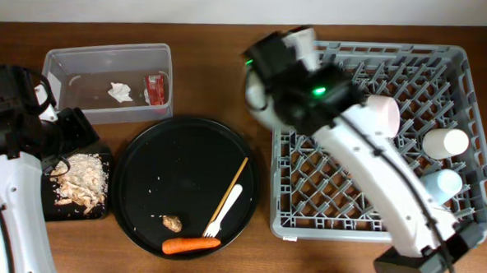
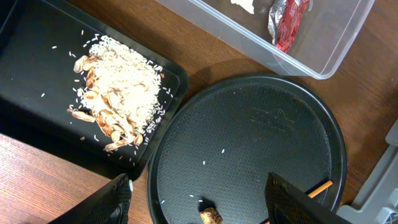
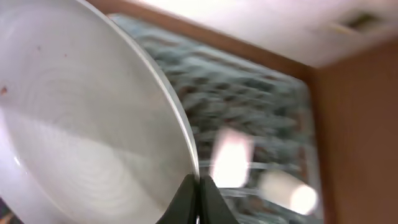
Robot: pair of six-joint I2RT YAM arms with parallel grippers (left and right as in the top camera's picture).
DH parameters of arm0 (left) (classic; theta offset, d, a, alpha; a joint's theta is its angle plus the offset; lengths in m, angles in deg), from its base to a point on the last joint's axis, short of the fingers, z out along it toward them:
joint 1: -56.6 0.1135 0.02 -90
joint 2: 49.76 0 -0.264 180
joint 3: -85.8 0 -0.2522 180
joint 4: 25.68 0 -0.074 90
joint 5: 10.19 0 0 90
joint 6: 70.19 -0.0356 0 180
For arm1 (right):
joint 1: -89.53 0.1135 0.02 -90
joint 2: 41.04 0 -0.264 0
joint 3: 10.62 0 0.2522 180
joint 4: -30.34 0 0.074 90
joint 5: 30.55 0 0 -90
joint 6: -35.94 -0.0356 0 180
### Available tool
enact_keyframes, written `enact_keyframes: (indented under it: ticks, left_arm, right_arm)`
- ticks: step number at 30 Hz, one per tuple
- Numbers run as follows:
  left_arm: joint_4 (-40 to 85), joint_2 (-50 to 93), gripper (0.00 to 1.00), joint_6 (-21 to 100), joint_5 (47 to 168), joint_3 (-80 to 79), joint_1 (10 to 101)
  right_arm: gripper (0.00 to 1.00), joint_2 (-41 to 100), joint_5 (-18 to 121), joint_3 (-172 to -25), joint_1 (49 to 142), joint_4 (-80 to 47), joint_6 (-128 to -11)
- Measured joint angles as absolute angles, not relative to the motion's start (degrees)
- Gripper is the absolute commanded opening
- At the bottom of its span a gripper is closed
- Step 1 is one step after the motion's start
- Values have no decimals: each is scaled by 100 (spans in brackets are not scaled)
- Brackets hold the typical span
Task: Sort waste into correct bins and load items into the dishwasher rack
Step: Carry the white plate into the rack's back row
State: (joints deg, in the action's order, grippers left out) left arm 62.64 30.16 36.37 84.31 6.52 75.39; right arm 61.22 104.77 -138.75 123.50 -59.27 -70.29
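The right gripper brings the plate (image 1: 256, 102) to the right in the overhead view next and down among the rack's wires beside the pinkish cup, since they stand empty.
My right gripper (image 1: 262, 78) (image 3: 199, 194) is shut on the rim of the white plate (image 1: 256, 102) (image 3: 81, 124) and holds it tilted over the left edge of the grey dishwasher rack (image 1: 371, 228) (image 3: 249, 106). The rack holds a pinkish cup (image 1: 384, 111), a white cup (image 1: 445, 143) and a light blue cup (image 1: 443, 183). My left gripper (image 1: 66, 149) (image 2: 199, 205) is open and empty above the gap between the black rectangular tray (image 1: 51, 206) (image 2: 31, 50) with food scraps (image 1: 81, 179) (image 2: 118, 93) and the round tray. The clear tub (image 1: 61, 63) (image 2: 323, 59) holds the tissue (image 1: 120, 91) and the red wrapper (image 1: 155, 87) (image 2: 287, 22).
The large round black tray (image 1: 143, 181) (image 2: 261, 130) carries a chopstick (image 1: 231, 187) (image 2: 320, 186), a white fork (image 1: 224, 211), a carrot (image 1: 191, 245) and a brown lump (image 1: 172, 223) (image 2: 210, 216). Rice grains lie scattered on it.
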Motion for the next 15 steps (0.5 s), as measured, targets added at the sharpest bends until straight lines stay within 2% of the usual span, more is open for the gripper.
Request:
enact_keyframes:
  ticks: [8, 15]
  left_arm:
    - [6249, 3016, 68, 3637, 8431, 652, 7539]
    - [6242, 3016, 68, 3637, 8428, 652, 7539]
  right_arm:
    - [4, 6148, 11982, -13735, 11069, -6058, -8122]
    - [4, 6629, 12151, -13486, 10816, -6078, -8303]
